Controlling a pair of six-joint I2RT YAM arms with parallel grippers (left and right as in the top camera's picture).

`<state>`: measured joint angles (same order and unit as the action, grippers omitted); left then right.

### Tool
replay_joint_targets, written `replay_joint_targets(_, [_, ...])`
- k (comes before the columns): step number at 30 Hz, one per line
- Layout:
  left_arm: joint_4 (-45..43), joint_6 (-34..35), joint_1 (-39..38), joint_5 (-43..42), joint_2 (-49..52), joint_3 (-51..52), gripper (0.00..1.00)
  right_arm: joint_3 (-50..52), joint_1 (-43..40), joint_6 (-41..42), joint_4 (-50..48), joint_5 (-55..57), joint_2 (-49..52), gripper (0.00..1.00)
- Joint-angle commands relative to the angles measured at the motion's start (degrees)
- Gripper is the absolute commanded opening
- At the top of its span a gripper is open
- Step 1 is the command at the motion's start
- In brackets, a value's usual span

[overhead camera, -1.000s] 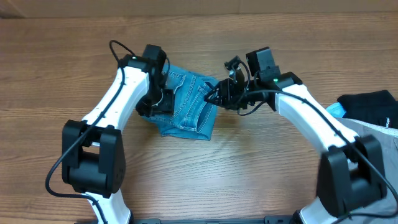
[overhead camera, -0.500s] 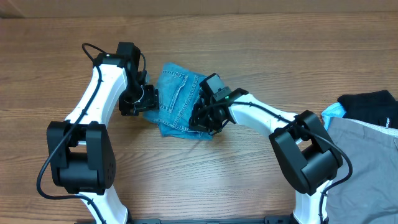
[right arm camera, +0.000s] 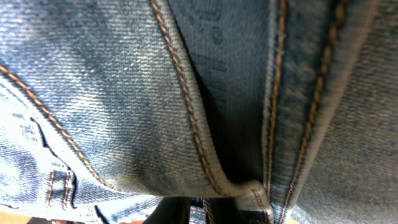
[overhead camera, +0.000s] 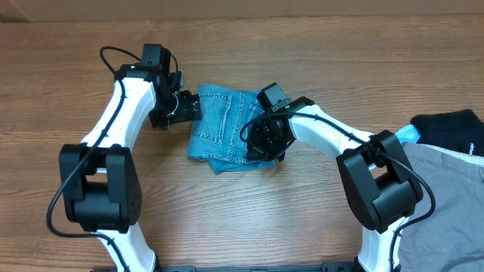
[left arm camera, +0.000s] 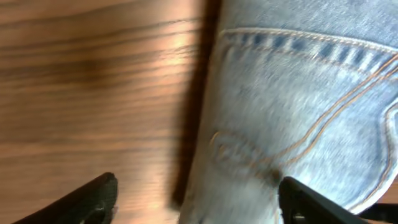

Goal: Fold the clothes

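Observation:
I need to move my left gripper down and to the right in the overhead view, onto the bundle's pocket-side edge (overhead camera: 197, 128) (left arm camera: 198, 180), because that edge is still below its open fingers, not yet between them.
The light-blue jeans (overhead camera: 223, 128) lie as a compact folded bundle at the middle of the wooden table, a stitched pocket facing up. My left gripper (overhead camera: 189, 107) is at the bundle's upper left edge. In the left wrist view its fingers (left arm camera: 199, 208) are wide apart, with the denim edge (left arm camera: 298, 106) still below them, so it is open. My right gripper (overhead camera: 265, 141) is on the bundle's right edge. In the right wrist view denim seams (right arm camera: 186, 112) fill the frame, and the dark fingers (right arm camera: 211, 213) sit close together on a fold.
A black garment (overhead camera: 446, 125) and grey trousers (overhead camera: 446, 189) lie at the right edge of the table, with a small light-blue item (overhead camera: 408, 134) beside them. Bare wood (overhead camera: 242, 219) surrounds the jeans.
The right gripper came down onto the jeans' right edge. The left gripper moved left to the bundle's left edge. The bundle now lies slightly further right.

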<state>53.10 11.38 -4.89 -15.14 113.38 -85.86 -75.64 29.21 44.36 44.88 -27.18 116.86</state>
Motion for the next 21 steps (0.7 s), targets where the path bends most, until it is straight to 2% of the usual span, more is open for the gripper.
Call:
replay_joint_targets(1, [-2.3, -3.3, -0.4, -11.1, 6.9, -0.5, 0.90, 2.9, -0.8, 0.2, 2.6, 7.8, 3.4, 0.12])
replay_joint_targets(3, [-3.2, -5.2, -0.4, -16.0, 10.8, -0.5, 0.89, 2.9, -0.8, 0.2, 2.8, 7.6, 3.4, 0.12])
replay_joint_targets(6, [-3.1, -7.0, -0.4, -16.5, 14.9, -0.5, 0.84, 2.9, -0.9, 0.2, 3.1, 7.6, 3.4, 0.12])
replay_joint_targets(9, [-1.9, -14.1, -0.4, -16.5, 18.3, -0.5, 0.70, 2.9, -0.9, -0.8, 3.3, 7.5, 3.4, 0.12])
replay_joint_targets(10, [-1.5, -15.5, -0.4, -16.7, 19.1, -0.5, 0.59, 2.9, -0.9, -1.1, 3.3, 7.4, 3.4, 0.12])
replay_joint_targets(11, [-1.2, -16.5, -0.4, -17.9, 19.4, -0.5, 0.41, 2.9, -0.9, -1.1, 3.3, 7.4, 3.4, 0.12])
replay_joint_targets(14, [-0.8, -18.7, -0.4, -23.3, 19.5, -0.5, 0.12, 2.9, -0.9, -1.1, 3.4, 7.4, 3.4, 0.12])
replay_joint_targets(16, [-0.2, -18.7, 0.1, -25.3, 19.4, -0.5, 0.04, 2.6, -0.9, -3.4, 3.5, 7.1, 3.0, 0.08])
replay_joint_targets(18, [0.4, -18.7, 0.8, -25.7, 18.9, -0.6, 0.04, 2.0, -0.9, -7.8, 3.7, 6.8, 1.5, 0.07])
replay_joint_targets(21, [2.2, -19.1, 3.3, -28.0, 15.8, -2.0, 0.04, -1.5, -1.2, -12.9, 10.2, 14.3, -7.1, 0.07])
